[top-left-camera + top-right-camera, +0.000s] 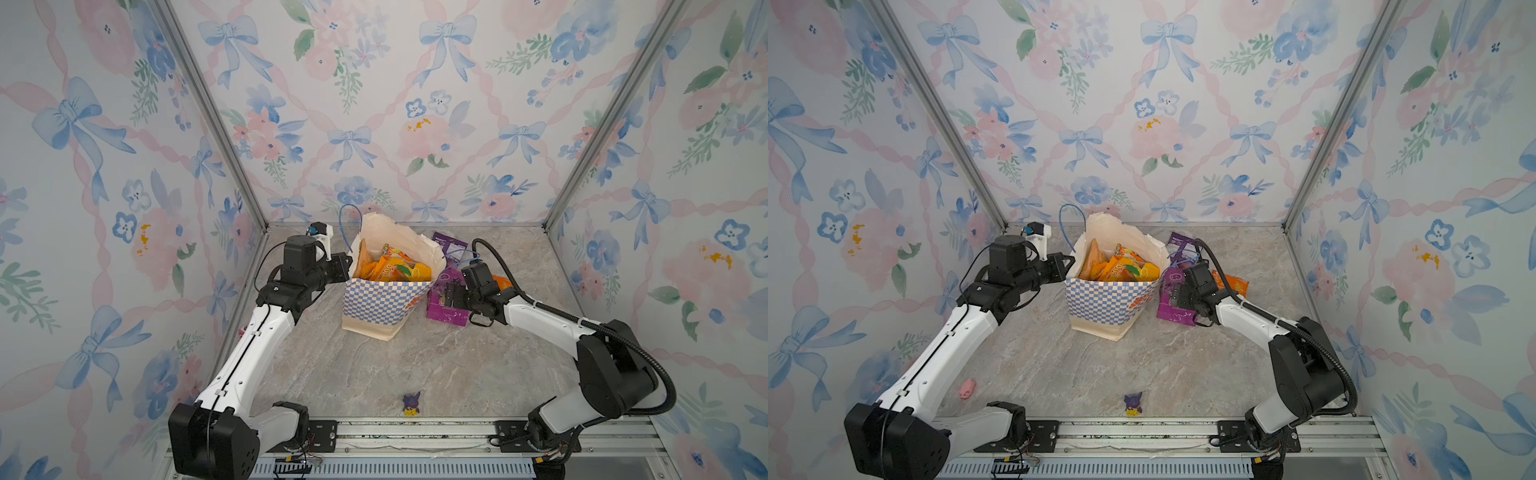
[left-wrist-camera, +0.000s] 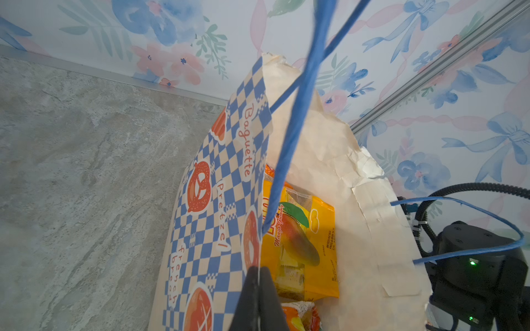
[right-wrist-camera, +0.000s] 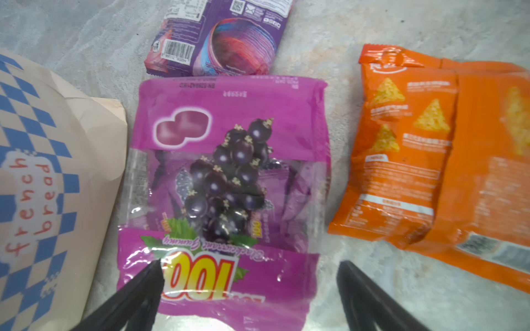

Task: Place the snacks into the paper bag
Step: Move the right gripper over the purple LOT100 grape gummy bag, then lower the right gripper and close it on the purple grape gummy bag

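Observation:
The bare tabletop leaves room for a finger at the purple packet's edge by the orange chip packet. My right gripper will next move away from the bag point(image 1: 374, 303) and down onto that edge.
The checkered paper bag point(image 1: 374, 303) point(image 1: 1100, 303) stands upright mid-table, mouth open, with several yellow-orange snacks point(image 1: 395, 268) point(image 2: 301, 238) inside. My left gripper point(image 1: 348, 266) point(image 2: 259, 272) is shut on the bag's left rim point(image 2: 212, 200). Right of the bag lies a purple grape "100" packet point(image 3: 229, 160) point(image 1: 444, 309). My right gripper point(image 3: 249, 265) point(image 1: 451, 293) hovers open over its near end, one finger on each side. A dark purple packet point(image 3: 218, 37) lies beyond it. An orange chip packet point(image 3: 415, 157) point(image 1: 1233, 284) lies further right.
A tiny purple-and-yellow figurine point(image 1: 411, 404) stands near the front rail point(image 1: 415, 432). A small pink object point(image 1: 967, 387) lies by the left arm. One of the bag's blue cord handles point(image 2: 298, 120) loops up at its left rim; the other sticks out to the right. Floral walls close in on three sides.

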You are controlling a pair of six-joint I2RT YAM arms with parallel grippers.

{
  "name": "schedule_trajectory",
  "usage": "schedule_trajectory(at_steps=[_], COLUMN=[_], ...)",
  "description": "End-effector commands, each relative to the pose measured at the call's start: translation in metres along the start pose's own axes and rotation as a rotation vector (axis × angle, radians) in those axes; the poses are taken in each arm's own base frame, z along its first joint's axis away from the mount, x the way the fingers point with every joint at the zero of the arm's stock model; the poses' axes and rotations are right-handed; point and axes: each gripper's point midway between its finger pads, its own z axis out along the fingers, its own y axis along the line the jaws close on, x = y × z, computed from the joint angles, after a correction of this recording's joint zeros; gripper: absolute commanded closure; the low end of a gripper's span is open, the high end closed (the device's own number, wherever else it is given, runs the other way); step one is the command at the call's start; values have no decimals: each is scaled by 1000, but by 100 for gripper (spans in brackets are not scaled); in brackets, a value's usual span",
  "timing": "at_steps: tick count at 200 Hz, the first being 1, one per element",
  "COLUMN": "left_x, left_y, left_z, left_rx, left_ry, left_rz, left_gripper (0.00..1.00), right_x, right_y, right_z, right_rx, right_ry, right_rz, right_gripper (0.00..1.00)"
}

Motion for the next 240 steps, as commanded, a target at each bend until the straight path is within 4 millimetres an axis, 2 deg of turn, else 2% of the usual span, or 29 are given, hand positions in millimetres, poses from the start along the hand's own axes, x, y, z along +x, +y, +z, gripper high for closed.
schedule_trajectory(at_steps=[1,23,72,100,127,173,218,240], left_x=[3,3,4,4,5,5,4,5], left_y=[2,1,2,2,3,3,3,4], left_z=[-4,-4,-3,-2,-1,0,1,1], left_rx=[6,7,6,6,4,4,5,4], left_ry=[0,1,6,6,10,13,13,14], left_rz=[9,9,5,5,3,2,3,4], left_gripper=[100,100,100,100,100,100,100,100], right_x=[2,5,13,15,19,19,18,18], right_y=[-15,-19,-13,-5,-5,-9,-8,-9], right_z=[-4,-1,14,22,27,25,25,26], right_rx=[14,-16,-89,-131,-131,-116,-138,-143], right_ry=[0,8,56,74,89,98,114,118], right_rz=[22,49,72,88,94,100,99,101], right_gripper=[3,3,3,0,6,27,62,71])
